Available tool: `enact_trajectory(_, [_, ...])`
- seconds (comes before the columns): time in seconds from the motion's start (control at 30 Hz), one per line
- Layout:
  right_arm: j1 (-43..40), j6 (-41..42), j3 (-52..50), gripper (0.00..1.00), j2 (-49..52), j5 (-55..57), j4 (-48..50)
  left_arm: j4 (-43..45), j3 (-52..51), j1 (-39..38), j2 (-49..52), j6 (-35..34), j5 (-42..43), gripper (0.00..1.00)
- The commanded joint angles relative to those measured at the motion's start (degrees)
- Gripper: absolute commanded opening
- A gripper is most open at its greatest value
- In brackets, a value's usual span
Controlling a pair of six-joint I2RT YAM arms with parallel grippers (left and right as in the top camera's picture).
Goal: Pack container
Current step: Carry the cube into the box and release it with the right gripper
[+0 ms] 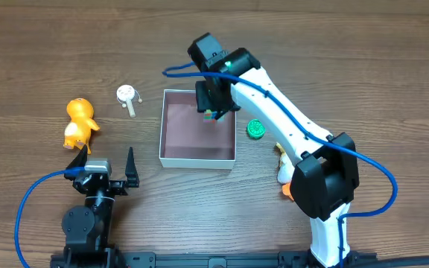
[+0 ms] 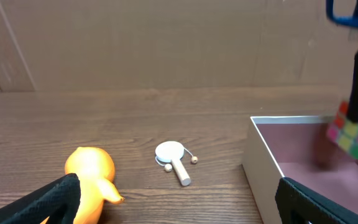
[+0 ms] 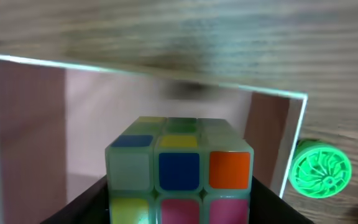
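My right gripper needs to move a little toward the container's side by the green round toy next, and open over the container's far corner (image 3: 219, 111).
The container (image 1: 165, 130) is a shallow white-walled box with a dusty pink floor at the table's middle; it also shows in the left wrist view (image 2: 261, 155) and the right wrist view (image 3: 36, 112). My right gripper (image 1: 214, 110) is shut on a puzzle cube with coloured squares (image 3: 179, 168) and holds it over the container's far right part; the cube also shows in the left wrist view (image 2: 353, 134). My left gripper (image 1: 106, 165) is open and empty, near the front edge, left of the container.
An orange duck toy (image 1: 80, 123) lies at the left. A small white paddle with beads (image 1: 128, 97) lies left of the container. A green round toy (image 1: 255, 129) sits right of it. A white and orange toy (image 1: 284, 173) lies by the right arm's base.
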Motion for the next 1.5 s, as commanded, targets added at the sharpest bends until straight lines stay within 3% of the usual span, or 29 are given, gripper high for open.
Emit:
enact_trajectory(0.0, [0.0, 1.1, -2.7, 0.35, -0.5, 0.9, 1.4, 0.0, -0.2, 0.3, -0.5, 0.5, -0.2, 1.00])
enact_trajectory(0.5, [-0.1, 1.3, -7.5, 0.43, -0.4, 3.4, 7.1, 0.0, -0.2, 0.3, -0.5, 0.5, -0.2, 1.00])
enact_trajectory(0.57, [-0.1, 1.3, -7.5, 0.56, -0.4, 4.4, 7.2, 0.0, -0.2, 0.3, -0.5, 0.5, -0.2, 1.00])
enact_trajectory(0.7, [-0.3, 1.3, -7.5, 0.63, -0.4, 4.9, 7.5, 0.0, -0.2, 0.3, -0.5, 0.5, -0.2, 1.00])
enact_trajectory(1.13, [-1.4, -2.3, -6.7, 0.68, -0.5, 3.9, 9.2, 0.0, -0.2, 0.3, -0.5, 0.5, -0.2, 1.00])
enact_trajectory(1.33, [-1.2, -5.7, -2.0, 0.68, -0.5, 0.5, 6.8, 0.0, -0.2, 0.3, -0.5, 0.5, -0.2, 1.00])
enact_trajectory(1.4, [-1.4, -7.8, 3.9, 0.69, -0.5, 0.7, 3.4, 0.0, -0.2, 0.3, -0.5, 0.5, -0.2, 1.00])
enact_trajectory(1.47, [-1.7, -7.8, 12.7, 0.77, -0.5, 0.8, -1.1, 0.0, -0.2, 0.3, -0.5, 0.5, -0.2, 1.00])
